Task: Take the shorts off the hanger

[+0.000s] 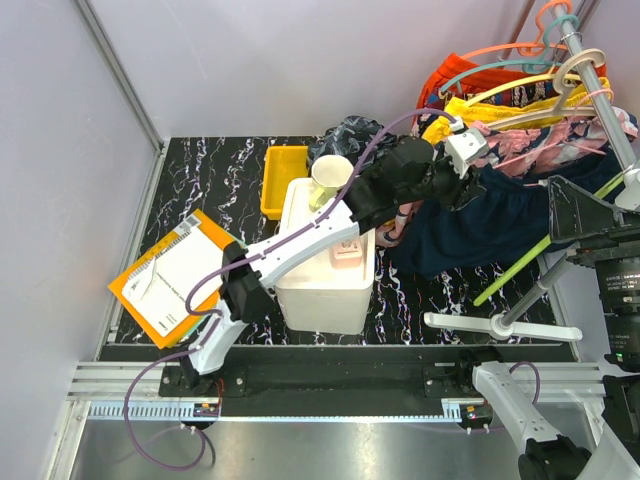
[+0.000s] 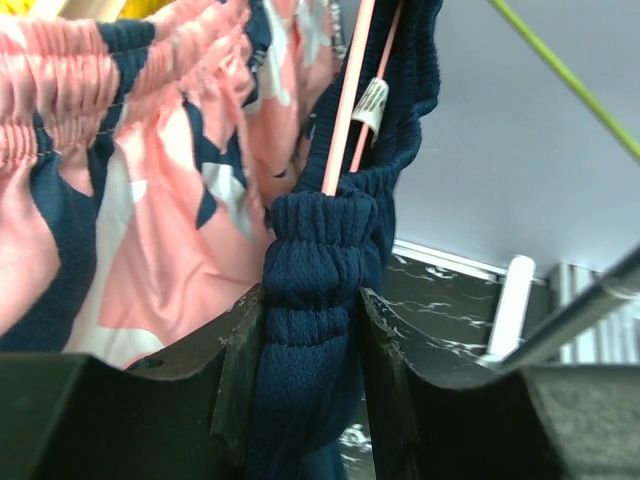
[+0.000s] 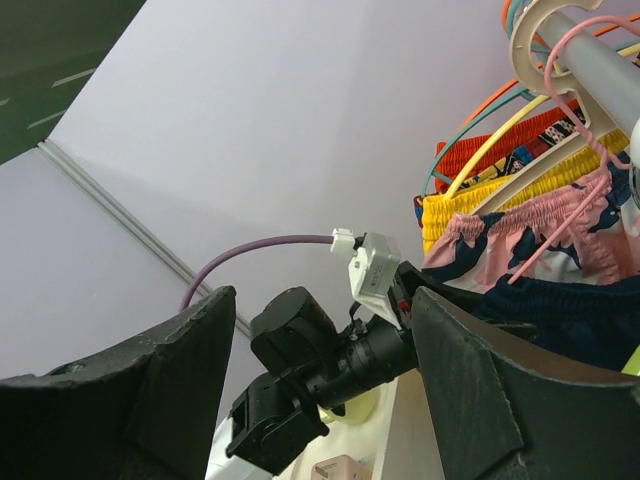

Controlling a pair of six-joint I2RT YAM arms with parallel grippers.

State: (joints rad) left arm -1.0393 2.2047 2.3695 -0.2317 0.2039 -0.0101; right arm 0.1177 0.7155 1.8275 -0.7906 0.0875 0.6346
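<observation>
The navy waistband is still around the pink hanger. My left gripper needs to lift the bunched elastic up by the hanger's exposed arm (image 2: 346,125), then let it go.
The plain navy shorts (image 1: 500,225) hang from a pink hanger (image 2: 345,100) on the rack rod (image 1: 590,75) at the right. My left gripper (image 1: 468,182) reaches across to them and is shut on their bunched elastic waistband (image 2: 318,250), which fills the gap between both fingers. A charcoal marbled pair (image 1: 350,135) lies crumpled on the table behind the white box. My right gripper (image 3: 320,300) is open and empty, high at the near right, looking at the left arm and the rack.
The pink-and-navy floral pair (image 2: 130,200) hangs right beside the navy waistband, with a yellow pair (image 1: 500,110) and a red garment behind. A white box (image 1: 325,265), a cup (image 1: 330,175), a yellow bin (image 1: 283,178) and a notebook (image 1: 180,272) sit on the table. The rack's base (image 1: 500,325) stands near right.
</observation>
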